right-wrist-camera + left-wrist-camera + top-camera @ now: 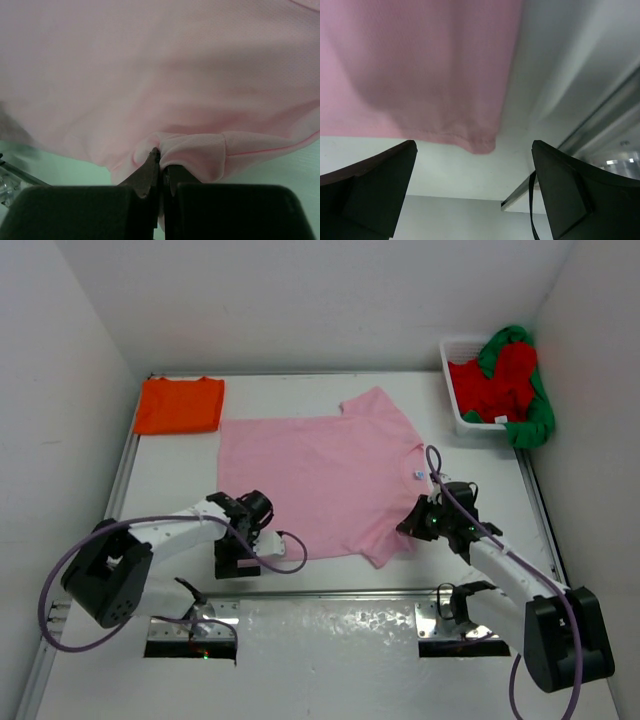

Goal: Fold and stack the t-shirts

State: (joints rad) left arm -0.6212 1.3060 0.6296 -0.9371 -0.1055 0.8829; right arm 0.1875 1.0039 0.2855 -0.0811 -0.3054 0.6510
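My left gripper will next go down onto the near hem corner (482, 141) and close there, because only the near sleeve is held so far, by my right gripper.
The pink t-shirt (320, 475) lies spread flat in the middle of the table. My right gripper (412, 523) is shut on its near sleeve; in the right wrist view the cloth (200, 150) bunches between the closed fingers. My left gripper (238, 562) stands open just off the shirt's near left hem corner (482, 145), with nothing between its fingers. A folded orange t-shirt (180, 404) lies at the back left. The red t-shirt (495, 385) and the green t-shirt (535, 415) are heaped in the white basket (452, 390) at the back right.
Metal rails run along the table's left edge (120, 480), right edge (535, 500) and near edge (330, 592). White walls close in the table on three sides.
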